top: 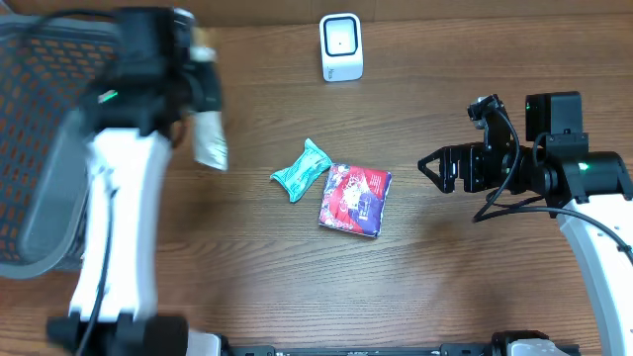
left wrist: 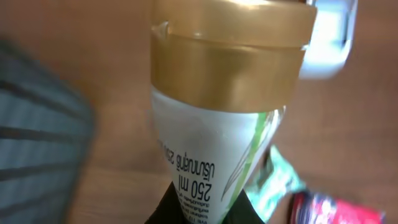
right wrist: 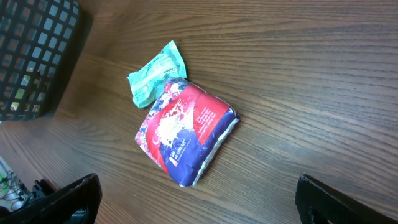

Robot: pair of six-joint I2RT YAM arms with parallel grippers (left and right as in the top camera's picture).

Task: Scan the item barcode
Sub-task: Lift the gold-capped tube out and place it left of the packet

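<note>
I will lower my left gripper toward the green packet next. I will let go of the white tube (top: 210,143) beside the packet, on the open wood between the basket and the packet.
My left gripper (top: 201,111) is shut on a white tube (top: 210,143) with a gold cap and holds it in the air above the table's left side, blurred in the overhead view. In the left wrist view the tube (left wrist: 211,149) fills the middle, gold cap (left wrist: 230,56) pointing away, its lower end pinched in my left gripper (left wrist: 205,210). The white scanner (top: 341,46) stands at the table's far edge; it shows behind the cap as the scanner (left wrist: 329,37). My right gripper (top: 432,168) hangs open and empty at the right, and the right wrist view shows the green packet and the red and blue packet on the wood ahead of that gripper (right wrist: 199,205).
A green packet (top: 300,170) and a red and blue packet (top: 354,199) lie together at mid-table, seen closer as the green packet (right wrist: 155,74) and red and blue packet (right wrist: 186,130). A dark mesh basket (top: 40,148) stands at the far left.
</note>
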